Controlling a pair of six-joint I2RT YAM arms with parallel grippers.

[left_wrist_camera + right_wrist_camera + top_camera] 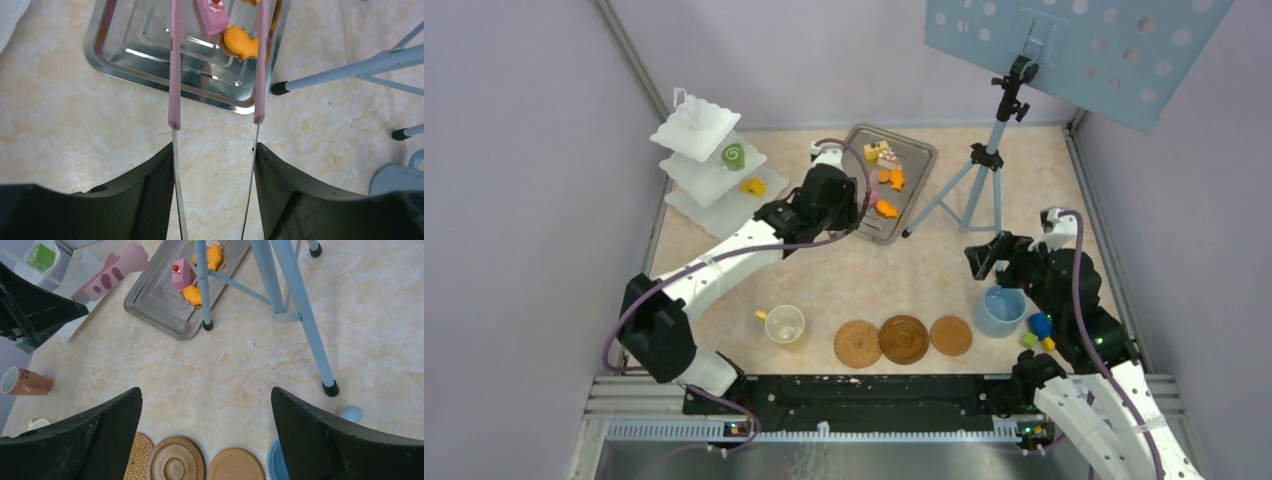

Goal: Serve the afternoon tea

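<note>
The pink slice (pixel 874 196) (pixel 211 15) is below my left gripper on the tray and shows between the arms of the tongs, so I will lower my left gripper toward it and close the tongs on it.
My left gripper (pixel 214 147) is shut on the pink tongs (pixel 174 65) and holds them with their arms spread over the near end of the metal tray (pixel 145 60). Between the tong arms lie a pink slice (pixel 211 15) and an orange biscuit (pixel 242 44). More pastries sit further up the tray (pixel 916 165). The white three-tier stand (pixel 686 128) carries a green swirl roll (pixel 733 156) and a yellow wedge (pixel 752 186). My right gripper (pixel 205 395) is open and empty just behind a blue cup, with three brown coasters (pixel 176 460) to the left of the cup (pixel 1001 310).
A blue tripod (pixel 984 170) stands right of the tray, its legs between my two arms. A white cup (pixel 784 324) with a yellow handle sits left of the coasters. A brown cup (pixel 27 381) stands upright at the left. Toy blocks (pixel 1039 330) lie by the blue cup.
</note>
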